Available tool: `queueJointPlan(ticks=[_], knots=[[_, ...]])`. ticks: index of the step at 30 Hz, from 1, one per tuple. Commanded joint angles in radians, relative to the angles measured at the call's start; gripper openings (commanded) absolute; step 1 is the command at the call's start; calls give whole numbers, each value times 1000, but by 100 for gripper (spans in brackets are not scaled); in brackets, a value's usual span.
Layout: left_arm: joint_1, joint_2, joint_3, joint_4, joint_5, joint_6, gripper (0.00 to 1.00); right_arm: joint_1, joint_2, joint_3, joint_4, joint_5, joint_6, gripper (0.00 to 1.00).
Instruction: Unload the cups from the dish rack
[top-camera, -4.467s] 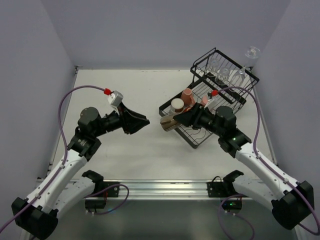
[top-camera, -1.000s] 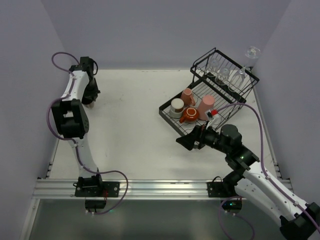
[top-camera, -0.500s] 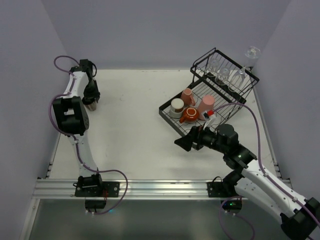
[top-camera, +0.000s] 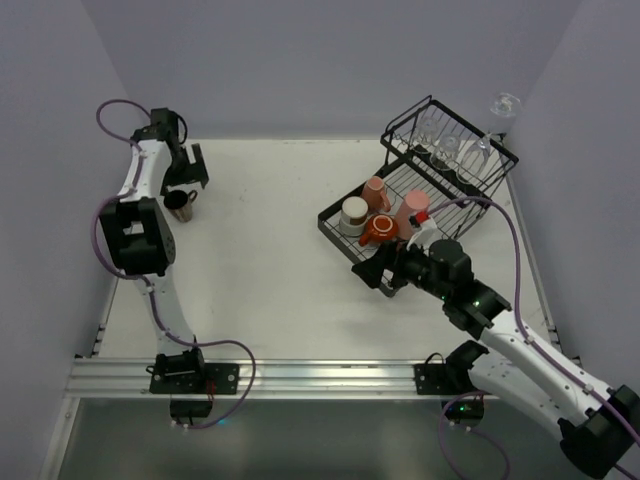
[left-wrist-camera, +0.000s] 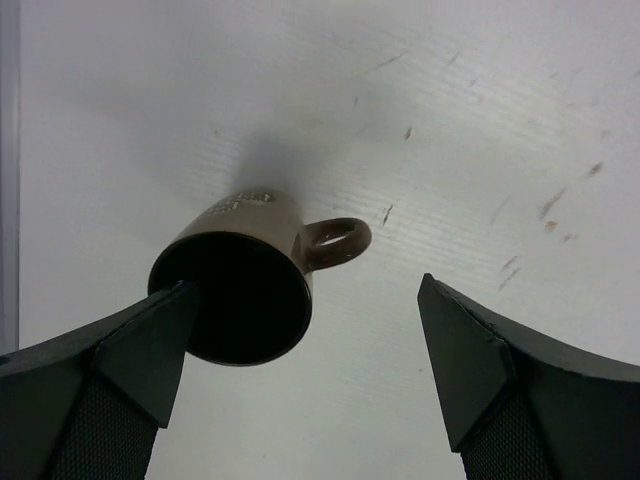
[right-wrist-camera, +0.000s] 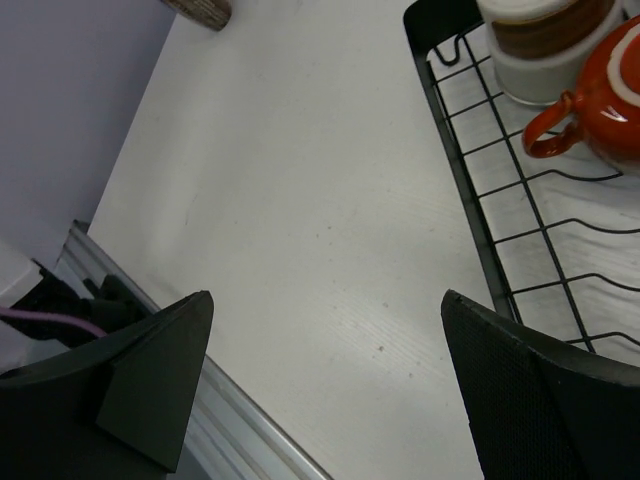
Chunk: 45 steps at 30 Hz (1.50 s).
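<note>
The right gripper moves outward and down over the rack's near edge next, turning to close on the orange-red mug's handle (top-camera: 365, 239) (right-wrist-camera: 546, 130), because that loop juts out over open wires.
The dark brown mug (top-camera: 180, 203) (left-wrist-camera: 245, 275) stands upright on the table at the far left, handle to one side. My left gripper (top-camera: 183, 178) (left-wrist-camera: 305, 340) hangs open just above it, one fingertip (left-wrist-camera: 150, 340) beside the rim, nothing held. The black wire dish rack (top-camera: 455, 215) (right-wrist-camera: 470, 190) holds a cream cup (top-camera: 354, 213) (right-wrist-camera: 545, 55), an orange-red mug (top-camera: 380, 229) (right-wrist-camera: 605, 95), a small pink mug (top-camera: 376, 189) and a tall pink tumbler (top-camera: 412, 211). Clear glasses (top-camera: 440, 145) sit in its raised basket. My right gripper (top-camera: 375, 272) (right-wrist-camera: 325, 340) is open and empty at the rack's near-left corner.
A wine glass (top-camera: 505, 104) pokes up past the rack's far right end. Grey walls close in the white table (top-camera: 270, 230) on three sides. An aluminium rail (top-camera: 310, 372) (right-wrist-camera: 230, 420) runs along the near edge.
My left gripper has opened and let go of the dark brown mug, which now stands on the table. The right gripper has edged closer to the rack's corner.
</note>
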Motion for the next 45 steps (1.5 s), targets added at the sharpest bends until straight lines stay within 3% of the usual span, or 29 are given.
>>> queueJointPlan(ticks=[1, 5, 9, 13, 16, 19, 23, 26, 35, 45], knots=[[5, -190, 50, 134, 37, -32, 100, 7, 21, 69, -5, 151, -39, 99], [4, -357, -37, 314, 91, -88, 100, 7, 61, 101, -13, 255, -57, 99], [-18, -584, -239, 488, 192, -148, 100, 5, 168, 167, -14, 331, -67, 98], [-122, -768, -458, 608, 301, -177, 100, 8, 266, 220, -13, 412, -67, 89], [-274, -912, -658, 666, 393, -190, 100, 7, 310, 222, 12, 487, -45, 81], [-337, -1058, -807, 731, 487, -209, 99, 13, 343, 211, 47, 536, 2, 61], [-369, -1233, -1011, 739, 559, -171, 98, 69, 444, 204, 96, 654, 103, 52], [-391, -1317, -1122, 739, 547, -151, 98, 91, 509, 202, 130, 706, 203, 50], [-634, -1356, -1173, 729, 348, -17, 99, 131, 681, 295, 139, 875, 380, 41], [-820, -1416, -1177, 702, 228, 20, 100, 149, 819, 406, -60, 964, 541, 39]])
